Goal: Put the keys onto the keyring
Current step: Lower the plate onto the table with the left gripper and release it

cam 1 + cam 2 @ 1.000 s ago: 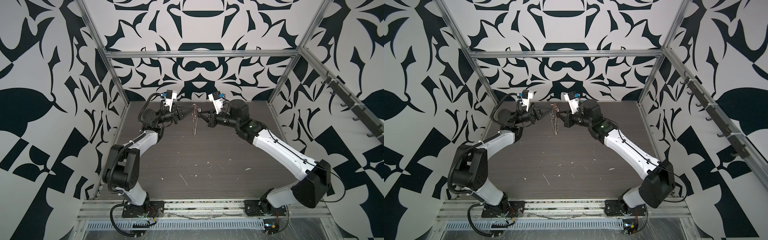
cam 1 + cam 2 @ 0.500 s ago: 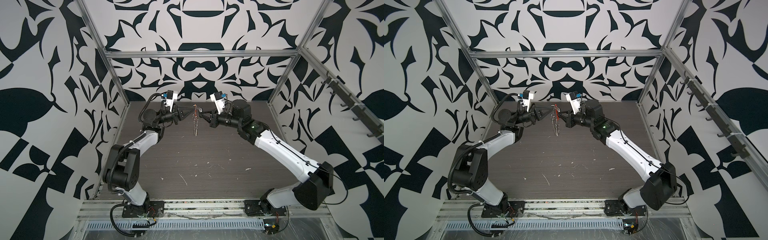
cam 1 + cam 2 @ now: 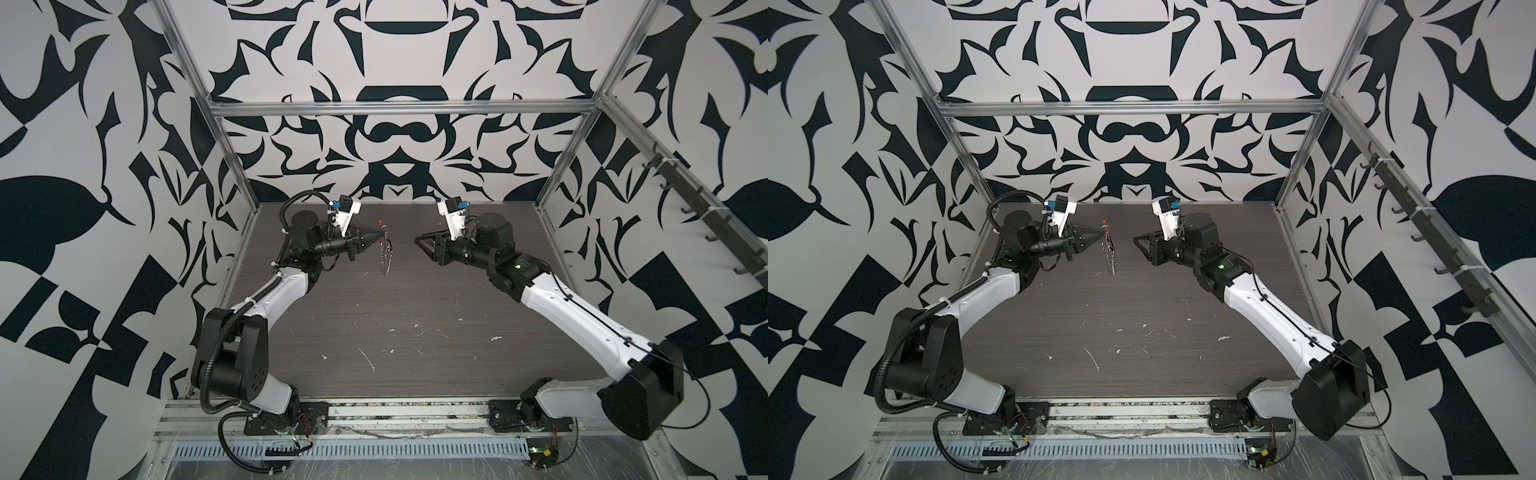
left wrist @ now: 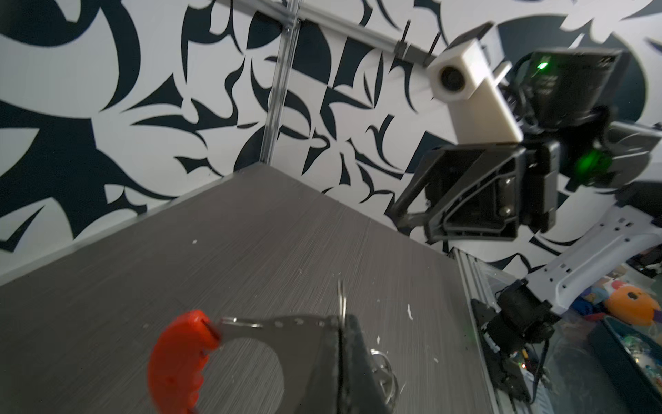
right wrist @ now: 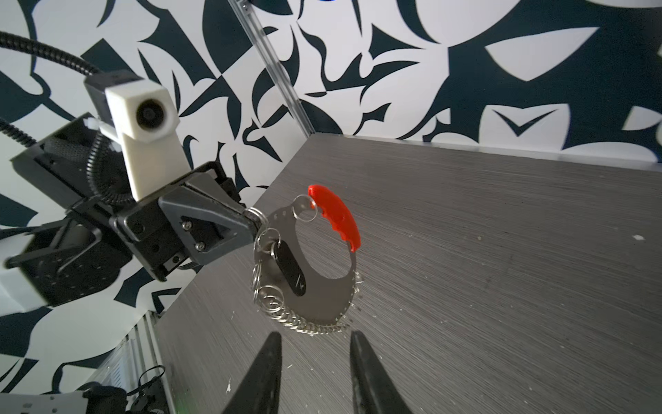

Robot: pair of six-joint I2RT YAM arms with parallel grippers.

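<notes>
My left gripper is holding the keyring (image 5: 258, 214) over clear table, so I will tilt it downward, lower it to the open tabletop below, lay the keyring flat and release it.
My left gripper (image 5: 252, 220) is shut on the keyring (image 5: 258, 214), a silver ring that shows edge-on between the fingertips in the left wrist view (image 4: 342, 297). Below it hang a flat grey metal plate (image 5: 291, 273), a black oblong fob on small rings, together with a silver link chain (image 5: 304, 324) and a curved orange-red plastic piece (image 5: 335, 215). In both top views the bundle (image 3: 386, 255) dangles above the table at the left gripper's tip (image 3: 376, 237). My right gripper (image 5: 313, 344) is open and empty, a short way from the chain, and it faces the bundle (image 3: 417, 240).
A dark wood-grain table (image 3: 395, 324) carries small white flecks. Patterned black-and-white walls and aluminium frame posts (image 3: 232, 158) close in the back and sides. A rail with hooks (image 3: 706, 216) runs along the right wall.
My right gripper has opened, let go of the bundle and drawn back to the right. The left gripper still holds the ring but has moved down a little.
</notes>
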